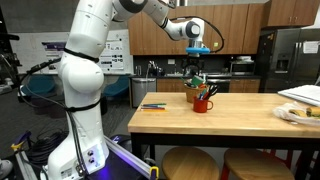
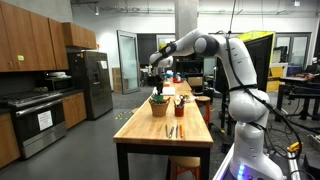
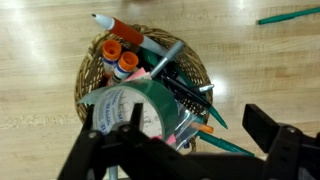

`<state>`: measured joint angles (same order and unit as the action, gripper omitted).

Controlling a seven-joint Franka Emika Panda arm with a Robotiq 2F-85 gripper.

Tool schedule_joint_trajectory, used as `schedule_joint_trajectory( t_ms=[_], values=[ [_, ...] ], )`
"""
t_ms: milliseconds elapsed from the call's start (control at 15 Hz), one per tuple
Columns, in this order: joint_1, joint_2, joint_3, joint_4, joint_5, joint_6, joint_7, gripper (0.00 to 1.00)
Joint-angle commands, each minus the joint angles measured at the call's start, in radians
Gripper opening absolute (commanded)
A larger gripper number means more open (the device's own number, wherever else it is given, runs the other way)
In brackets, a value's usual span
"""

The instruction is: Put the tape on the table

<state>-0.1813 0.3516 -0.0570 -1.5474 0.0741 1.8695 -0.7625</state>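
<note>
My gripper comes down with a slight turn onto the tape roll's rim (image 3: 161, 107) next, one finger going into the centre hole.
A green tape roll (image 3: 118, 108) with a white core lies on top of a wicker basket (image 3: 92, 72) filled with markers and pens. In the wrist view my gripper (image 3: 200, 128) is open just above the basket. One finger stands over the roll's centre hole and the other is outside the basket on the right. In both exterior views the gripper (image 1: 197, 63) (image 2: 160, 78) hangs right over the basket (image 1: 196, 86) (image 2: 158, 99) on the wooden table (image 1: 240, 118) (image 2: 150, 135). The tape can be seen there on top of the basket.
A red cup (image 1: 203, 103) (image 2: 180, 104) with pens stands next to the basket. Loose pens (image 1: 153, 105) (image 2: 172, 130) lie on the table, and a green pen (image 3: 290, 15) lies beyond the basket. A sandwich in a plastic bag and papers (image 1: 300, 108) sit at one table end. Stools (image 1: 190, 165) stand below.
</note>
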Motion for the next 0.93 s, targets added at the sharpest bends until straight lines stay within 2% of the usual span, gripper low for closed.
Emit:
schedule_joint_trajectory(
  t_ms=[0, 867],
  values=[
    [-0.019, 0.044, 0.011, 0.066, 0.007, -0.013, -0.038, 1.00],
    [-0.068, 0.127, 0.030, 0.163, 0.081, -0.034, -0.061, 1.00]
  ],
)
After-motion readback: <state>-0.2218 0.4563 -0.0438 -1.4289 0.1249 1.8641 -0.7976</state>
